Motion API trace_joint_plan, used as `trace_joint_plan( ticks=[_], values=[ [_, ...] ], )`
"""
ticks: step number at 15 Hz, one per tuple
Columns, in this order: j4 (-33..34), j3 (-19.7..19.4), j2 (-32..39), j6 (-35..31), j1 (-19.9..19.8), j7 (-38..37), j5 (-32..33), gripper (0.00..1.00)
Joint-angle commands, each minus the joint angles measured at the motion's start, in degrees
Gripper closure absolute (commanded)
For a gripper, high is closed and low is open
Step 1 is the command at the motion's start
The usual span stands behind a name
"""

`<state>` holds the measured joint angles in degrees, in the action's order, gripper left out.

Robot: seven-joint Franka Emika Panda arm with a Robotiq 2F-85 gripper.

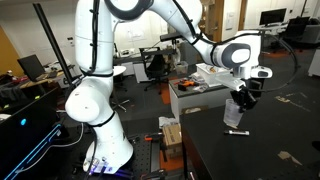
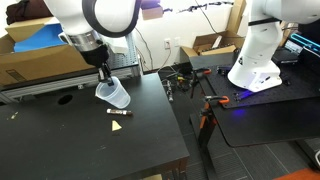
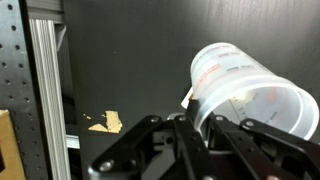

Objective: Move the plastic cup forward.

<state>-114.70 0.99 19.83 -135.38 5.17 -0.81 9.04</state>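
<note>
The cup (image 2: 114,94) goes past the marker and down to the bare tabletop (image 2: 134,134) beside the tan scrap next for release, since it still hangs midair.
The plastic cup (image 2: 114,94) is a translucent greyish-white tumbler, tilted and held above the black table (image 2: 70,140). My gripper (image 2: 104,79) is shut on the cup's rim. In an exterior view the cup (image 1: 236,113) hangs under the gripper (image 1: 242,95), off the table top. In the wrist view the cup (image 3: 250,90) fills the right side, with its wall pinched between the fingers (image 3: 200,125).
Small flat tan and white scraps lie on the table (image 2: 118,113), also in the wrist view (image 3: 104,123). A metal rail (image 3: 48,100) runs along the table's edge. Cardboard boxes (image 2: 40,50) stand behind the table. A cluttered desk (image 1: 195,85) stands beyond it.
</note>
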Motion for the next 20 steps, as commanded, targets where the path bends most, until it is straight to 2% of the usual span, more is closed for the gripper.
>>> trace_joint_plan(
  ticks=[1,5,14,20],
  values=[
    [-0.9,1.0,-1.3,0.2,0.3,3.6,2.0,0.98],
    [-0.2,2.3,-0.2,0.8,1.0,6.4,3.4,0.98],
    [0.3,4.2,3.1,-1.1,5.2,6.1,7.2,0.98],
    [1.0,6.5,5.8,-1.0,6.6,8.9,6.9,0.98]
  ],
)
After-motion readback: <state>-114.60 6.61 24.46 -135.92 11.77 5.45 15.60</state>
